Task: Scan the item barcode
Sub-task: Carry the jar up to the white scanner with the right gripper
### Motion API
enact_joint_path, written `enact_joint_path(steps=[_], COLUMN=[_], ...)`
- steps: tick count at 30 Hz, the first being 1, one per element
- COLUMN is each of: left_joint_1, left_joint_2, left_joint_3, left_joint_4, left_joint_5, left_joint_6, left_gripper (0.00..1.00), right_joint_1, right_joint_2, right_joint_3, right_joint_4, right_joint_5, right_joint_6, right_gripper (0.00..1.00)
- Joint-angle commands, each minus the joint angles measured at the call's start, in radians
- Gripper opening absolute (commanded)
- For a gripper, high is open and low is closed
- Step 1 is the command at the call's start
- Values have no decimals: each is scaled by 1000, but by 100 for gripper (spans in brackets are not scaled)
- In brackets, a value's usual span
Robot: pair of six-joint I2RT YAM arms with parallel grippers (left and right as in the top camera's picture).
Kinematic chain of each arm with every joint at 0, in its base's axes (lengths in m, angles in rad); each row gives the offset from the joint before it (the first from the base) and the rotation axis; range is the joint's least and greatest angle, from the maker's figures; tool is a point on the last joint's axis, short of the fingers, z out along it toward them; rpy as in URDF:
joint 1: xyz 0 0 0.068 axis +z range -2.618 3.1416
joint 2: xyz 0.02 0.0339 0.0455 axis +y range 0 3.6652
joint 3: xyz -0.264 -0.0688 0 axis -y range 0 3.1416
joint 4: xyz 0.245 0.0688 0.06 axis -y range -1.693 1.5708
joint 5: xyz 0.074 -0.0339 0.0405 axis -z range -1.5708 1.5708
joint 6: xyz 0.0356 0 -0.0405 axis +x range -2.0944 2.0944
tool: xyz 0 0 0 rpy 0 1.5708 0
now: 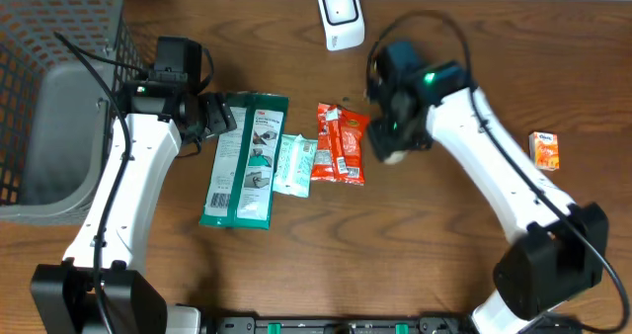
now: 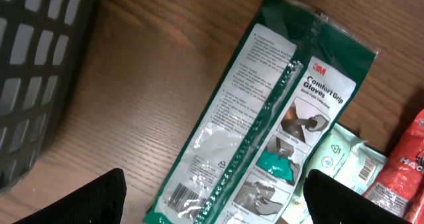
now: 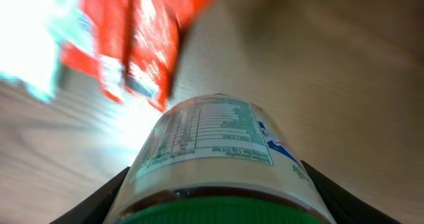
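The jar swings outward in my right gripper to the barcode scanner [image 1: 339,16] next, then goes across and down for release beside the orange box, where the tabletop is clear.
A clear jar [image 3: 218,151] with a green lid and a white nutrition label fills the right wrist view. My right gripper [image 3: 222,201] is shut on it, a dark finger on each side. From overhead the right gripper [image 1: 395,144] hangs just right of two red snack packets [image 1: 341,143], and only a pale bit of the jar [image 1: 395,156] shows under it. The white barcode scanner [image 1: 339,16] stands at the table's far edge. My left gripper [image 2: 212,207] is open above a green 3M glove pack [image 2: 265,118], whose barcode [image 2: 182,196] faces up.
A pale green wipes packet [image 1: 294,164] lies between the glove pack [image 1: 245,161] and the red packets. A small orange box [image 1: 544,149] sits at the right. A grey plastic basket [image 1: 59,38] fills the far left, close to the left arm.
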Motion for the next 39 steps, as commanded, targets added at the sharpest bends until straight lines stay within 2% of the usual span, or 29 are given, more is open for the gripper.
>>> enact_joint_path(steps=[1, 6, 11, 16, 19, 22, 26, 28, 32, 36, 39], left_joint_1=[4, 4, 4, 4, 4, 4, 4, 4, 4, 4, 4], left_joint_2=[-4, -4, -4, -4, -4, -4, -4, -4, -4, -4, -4], left_joint_3=[17, 17, 17, 17, 17, 17, 17, 17, 17, 17, 17], left_joint_4=[-3, -3, -3, -3, -3, -3, -3, -3, -3, -3, -3], left_joint_5=[-13, -13, -13, -13, -13, -13, -13, -13, -13, -13, -13], left_joint_6=[5, 5, 5, 5, 6, 5, 5, 5, 5, 5, 6], left_gripper=[86, 86, 86, 86, 86, 86, 86, 86, 86, 86, 86], right_joint_1=[6, 2, -19, -27, -27, -27, -28, -31, -39, -50, -55], right_joint_2=[-40, -39, -21, 69, 154, 232, 375, 426, 521, 608, 658], right_joint_3=[187, 369, 371, 371, 371, 371, 371, 371, 371, 371, 371], right_joint_4=[-24, 19, 149, 301, 440, 578, 854, 958, 1160, 1337, 1430], right_joint_5=[2, 3, -7, -14, -13, -2, 87, 115, 122, 122, 122], right_joint_6=[58, 74, 113, 117, 98, 90, 87, 80, 48, 46, 46], right_gripper=[36, 35, 35, 30, 23, 23, 24, 21, 8, 2, 1])
